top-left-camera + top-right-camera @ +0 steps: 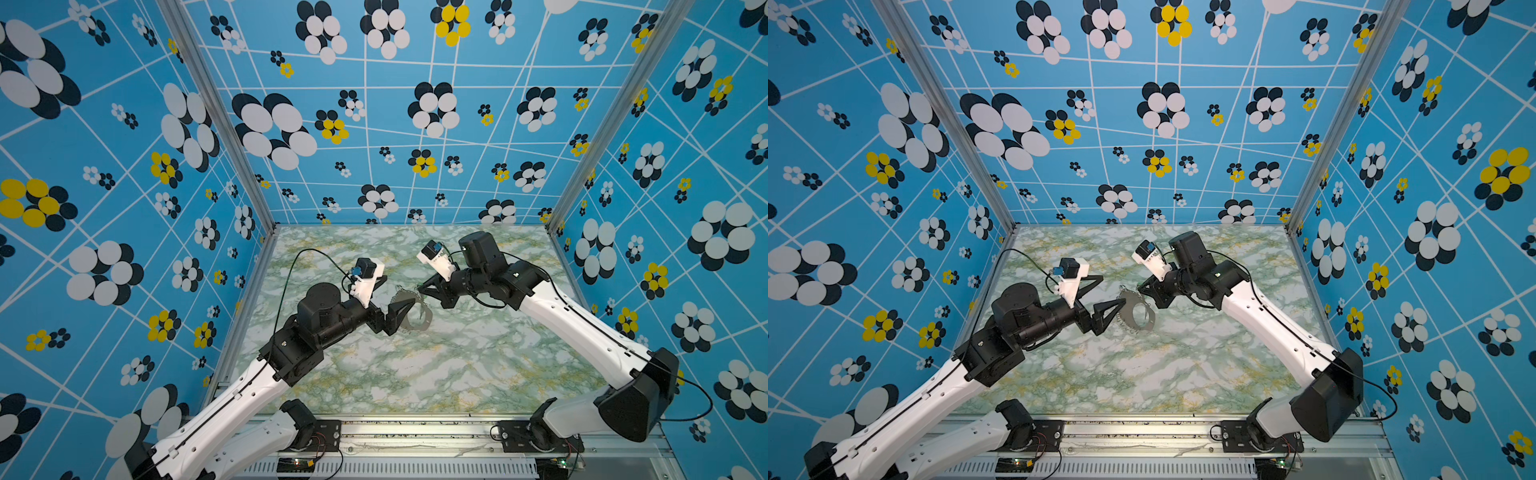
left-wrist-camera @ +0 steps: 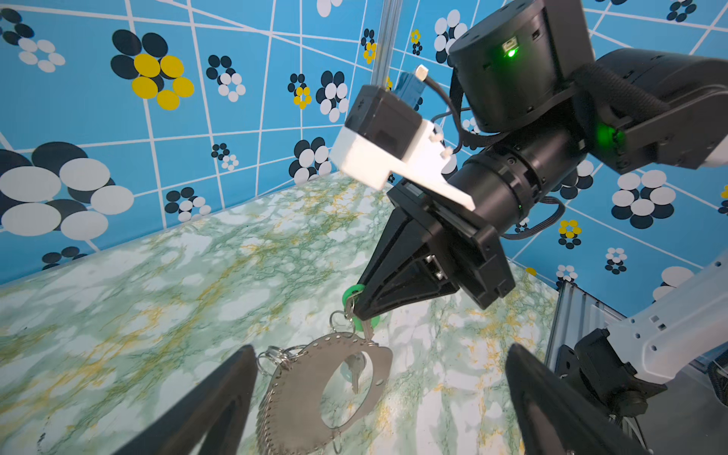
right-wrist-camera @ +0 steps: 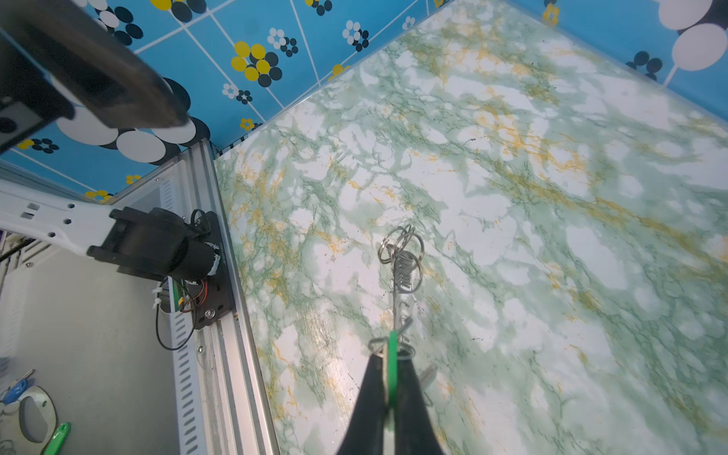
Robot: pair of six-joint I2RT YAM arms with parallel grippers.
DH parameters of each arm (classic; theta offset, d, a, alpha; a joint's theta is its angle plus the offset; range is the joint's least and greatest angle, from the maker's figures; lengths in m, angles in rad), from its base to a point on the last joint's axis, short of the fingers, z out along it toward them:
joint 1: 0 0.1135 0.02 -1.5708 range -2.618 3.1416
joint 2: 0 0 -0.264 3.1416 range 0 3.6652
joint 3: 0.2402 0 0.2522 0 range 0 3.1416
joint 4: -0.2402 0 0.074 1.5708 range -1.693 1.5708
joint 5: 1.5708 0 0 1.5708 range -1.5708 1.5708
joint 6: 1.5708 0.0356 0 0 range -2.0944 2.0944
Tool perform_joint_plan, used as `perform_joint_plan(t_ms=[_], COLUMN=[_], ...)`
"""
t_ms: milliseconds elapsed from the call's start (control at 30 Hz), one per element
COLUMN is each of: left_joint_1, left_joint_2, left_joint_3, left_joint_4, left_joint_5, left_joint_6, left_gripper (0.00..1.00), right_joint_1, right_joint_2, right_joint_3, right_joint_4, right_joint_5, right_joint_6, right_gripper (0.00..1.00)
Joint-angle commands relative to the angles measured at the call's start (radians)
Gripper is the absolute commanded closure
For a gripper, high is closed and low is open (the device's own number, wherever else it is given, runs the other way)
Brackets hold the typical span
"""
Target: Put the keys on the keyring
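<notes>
The keyring [image 2: 299, 394] still hangs tilted, so my right gripper needs to tip down next, away from my left gripper toward the bare marble, and let go of the green head.
The keyring [image 2: 299, 394], a grey band fringed with wire loops, hangs tilted below my right gripper [image 2: 360, 311]; in both top views it is at mid-table [image 1: 426, 318] [image 1: 1148, 322]. The right gripper [image 3: 392, 356] is shut on the green head of a key [image 3: 392, 354] [image 2: 350, 293], right at a wire loop on the ring's upper edge. The ring appears edge-on [image 3: 403, 275] in the right wrist view. My left gripper [image 2: 380, 348] [image 1: 397, 293] stands open beside the ring, touching nothing. A silver key with a pale head [image 2: 354, 370] shows through the ring's hole.
The green marble table [image 1: 415, 374] is walled in blue on three sides. An aluminium rail [image 3: 220, 315] runs along its front edge. Beyond the rail, off the table, lie another ring plate [image 3: 47, 405], a green piece [image 3: 57, 437] and a blue piece [image 3: 15, 388].
</notes>
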Motion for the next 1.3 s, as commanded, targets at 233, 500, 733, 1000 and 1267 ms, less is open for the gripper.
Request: perform_joint_plan(t_ms=[233,500,733,1000,1267], left_joint_1=[0.012,0.015,0.017,0.02,0.023], left_joint_2=[-0.024,-0.008,0.005,0.028,0.029], left_joint_3=[-0.018,-0.007,0.0,0.003,0.001], left_joint_4=[-0.026,-0.026,-0.031,-0.023,-0.048], left_joint_5=[-0.021,-0.01,0.006,0.018,-0.008], left_joint_6=[-0.002,0.0,0.001,0.0,0.008], left_gripper=[0.01,0.01,0.01,0.01,0.01], right_joint_1=[-0.159,-0.245,-0.295,-0.304,-0.312], right_joint_2=[0.094,0.138,0.161,0.195,0.228], right_joint_3=[-0.157,-0.187,-0.249,-0.321,-0.339], right_joint_4=[0.064,-0.003,-0.036,-0.046,-0.087], right_joint_5=[-0.012,0.06,0.115,0.254,0.44], right_joint_6=[0.096,0.107,0.119,0.168,0.211], right_gripper=[1.0,1.0,1.0,1.0,0.86])
